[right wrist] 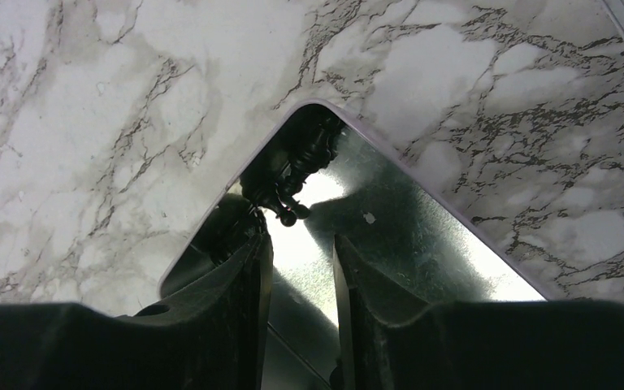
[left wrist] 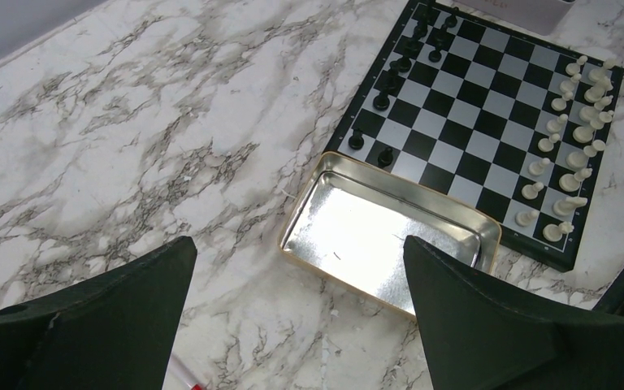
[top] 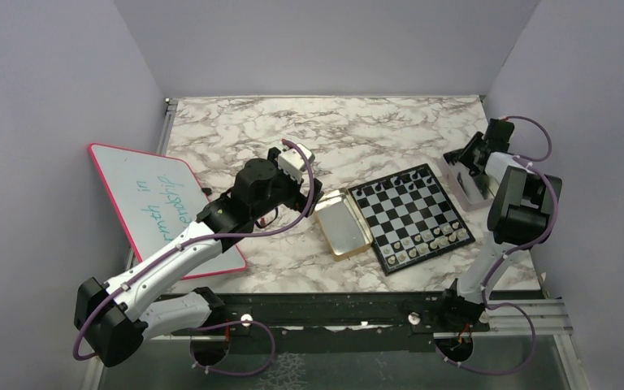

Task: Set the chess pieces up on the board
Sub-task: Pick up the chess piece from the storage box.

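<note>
The black piece's round head [right wrist: 288, 218] pokes out from the heap. My right gripper will next turn as it moves down into the silvery tin half, to close on it.
The board [top: 410, 215] lies right of centre, and it also shows in the left wrist view [left wrist: 471, 122]. White chess pieces [left wrist: 573, 134] fill two rows along its near edge. Several black chess pieces [left wrist: 394, 77] stand along its far edge. More black pieces [right wrist: 288, 171] lie heaped in the corner of a silvery tin half [right wrist: 422, 244] to the right of the board. My right gripper [right wrist: 301, 240] hangs over that tin, jaws slightly apart and empty, just short of the heap. My left gripper [left wrist: 296, 244] is wide open and empty above the table, left of the gold tin [left wrist: 390, 236].
The gold tin [top: 343, 223] lies empty against the board's left side. A pink-rimmed whiteboard [top: 162, 203] lies at the left table edge. A small red-tipped object [left wrist: 185, 378] lies under my left gripper. The silvery tin half [top: 465, 183] sits close to the right wall.
</note>
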Available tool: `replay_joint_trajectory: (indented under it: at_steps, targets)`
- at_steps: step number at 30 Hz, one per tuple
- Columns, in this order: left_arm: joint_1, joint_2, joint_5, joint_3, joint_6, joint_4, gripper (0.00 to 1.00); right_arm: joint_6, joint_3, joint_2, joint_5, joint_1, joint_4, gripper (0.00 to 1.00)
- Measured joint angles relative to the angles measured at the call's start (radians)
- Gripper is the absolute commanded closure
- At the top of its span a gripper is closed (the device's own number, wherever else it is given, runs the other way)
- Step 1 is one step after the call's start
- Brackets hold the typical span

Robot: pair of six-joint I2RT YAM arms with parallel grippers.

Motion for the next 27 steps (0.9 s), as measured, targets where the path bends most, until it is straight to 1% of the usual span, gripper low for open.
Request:
replay_joint_trajectory:
  at_steps: [12, 27]
  targets:
    - [0.0, 0.0, 0.005, -0.004, 0.014, 0.0, 0.01, -0.095, 0.003, 0.053, -0.069, -0.001, 0.003, 0.6]
    - [0.001, 0.0, 0.006, -0.004, 0.018, 0.006, 0.01, -0.189, 0.08, 0.105, -0.094, -0.002, -0.008, 0.6]
